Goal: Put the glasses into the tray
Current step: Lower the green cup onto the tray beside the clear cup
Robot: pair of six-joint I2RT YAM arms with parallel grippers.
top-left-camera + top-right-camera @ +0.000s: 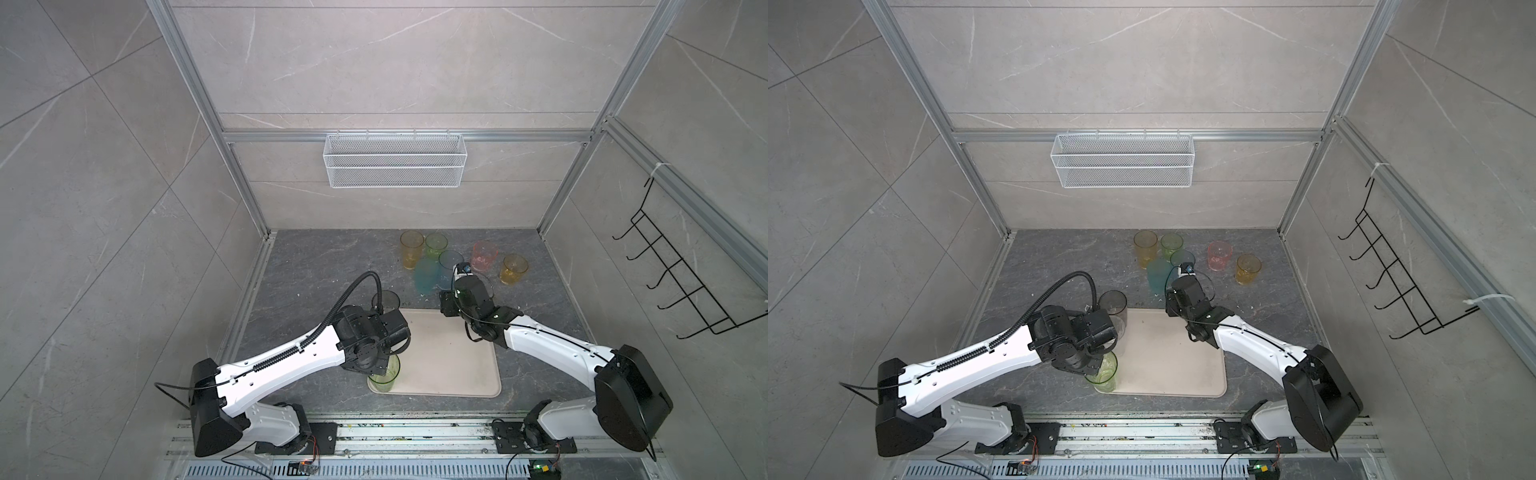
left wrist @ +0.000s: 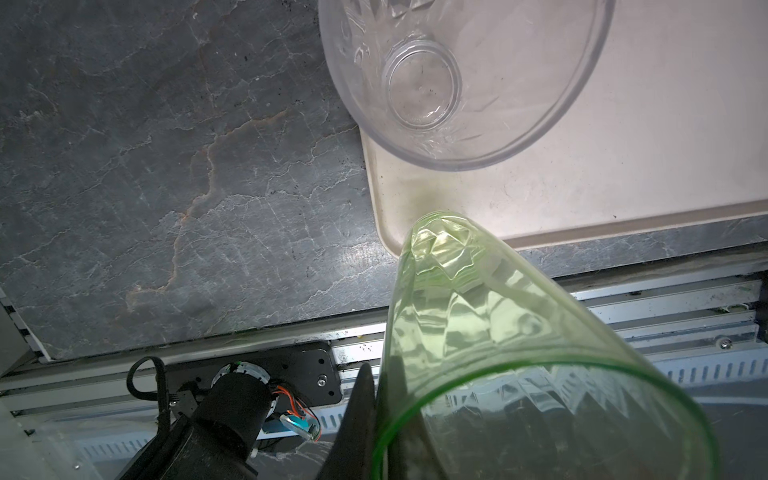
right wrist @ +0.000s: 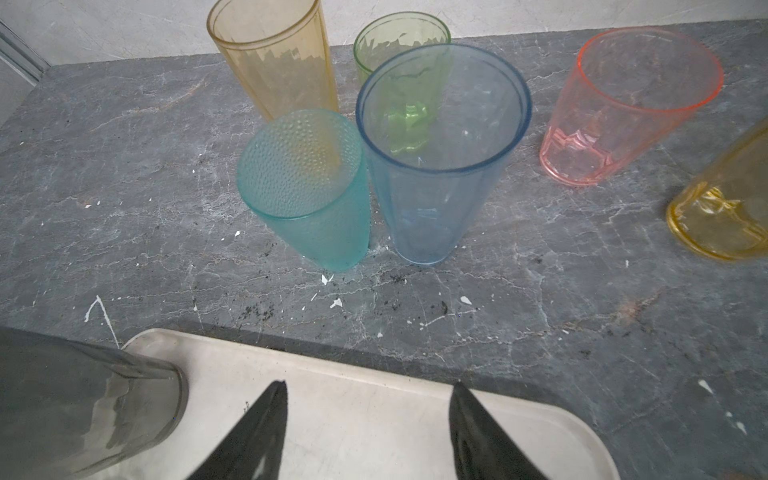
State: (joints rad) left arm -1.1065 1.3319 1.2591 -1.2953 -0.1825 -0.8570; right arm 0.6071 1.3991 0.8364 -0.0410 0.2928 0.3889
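Note:
My left gripper moves down and farther in over the tray's near corner [image 2: 432, 194] by the clear glass [image 2: 457, 83] next. It releases the green glass's rim there, since that corner is empty.
My left gripper [image 2: 376, 370] is shut on the rim of a green glass [image 2: 498, 332], one finger inside it and one outside. The glass [image 1: 384, 376] leans over the near left corner of the beige tray [image 1: 449, 365]. A clear glass [image 2: 457, 83] stands in the tray just beyond it. A smoky grey glass [image 1: 385, 299] is at the tray's far left corner. My right gripper [image 3: 368, 384] hangs open and empty above the tray's far edge [image 3: 353, 374]. Beyond it stand teal [image 3: 307, 187], blue [image 3: 440, 145], tall amber [image 3: 274, 62], green [image 3: 401, 41], pink [image 3: 623, 108] and short amber [image 3: 723, 208] glasses.
A white wire basket [image 1: 395, 160] hangs on the back wall. A black hook rack [image 1: 681, 274] is on the right wall. An aluminium rail [image 1: 415, 436] carrying both arm bases runs along the front edge. White flecks dot the dark stone top between tray and glasses.

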